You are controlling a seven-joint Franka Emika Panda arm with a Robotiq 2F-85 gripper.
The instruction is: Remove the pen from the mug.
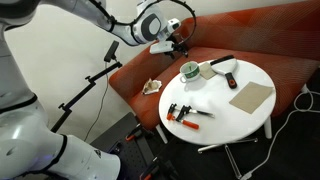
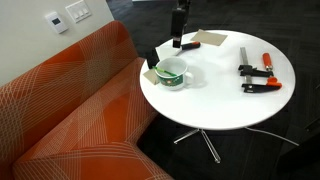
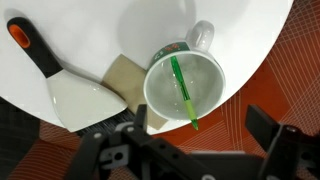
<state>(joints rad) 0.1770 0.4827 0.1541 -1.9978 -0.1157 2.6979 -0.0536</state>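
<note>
The pen's upper end (image 1: 187, 65) (image 3: 194, 121) pokes over the mug's rim. My gripper lowers its spread fingers toward the mug's rim next, on either side of that end.
A squat white mug (image 3: 160, 95) with a side handle stands near the edge of the round white table (image 3: 250, 40). A green pen (image 3: 183, 88) lies slanted inside it, one end poking over the rim. The mug also shows in both exterior views (image 1: 190, 72) (image 2: 172, 73). My gripper (image 3: 190, 150) is open and empty. In the wrist view it hangs above the mug, its fingers spread at the bottom of the picture over the table's edge and the couch. In an exterior view (image 2: 177, 42) it points down just behind the mug.
A brush (image 3: 75, 100) with a white head and black handle lies beside the mug, over a tan piece (image 3: 125, 78). A tan flat board (image 1: 250, 97) and orange-and-black clamps (image 1: 185, 113) lie on the table. An orange couch (image 2: 80, 100) wraps around the table.
</note>
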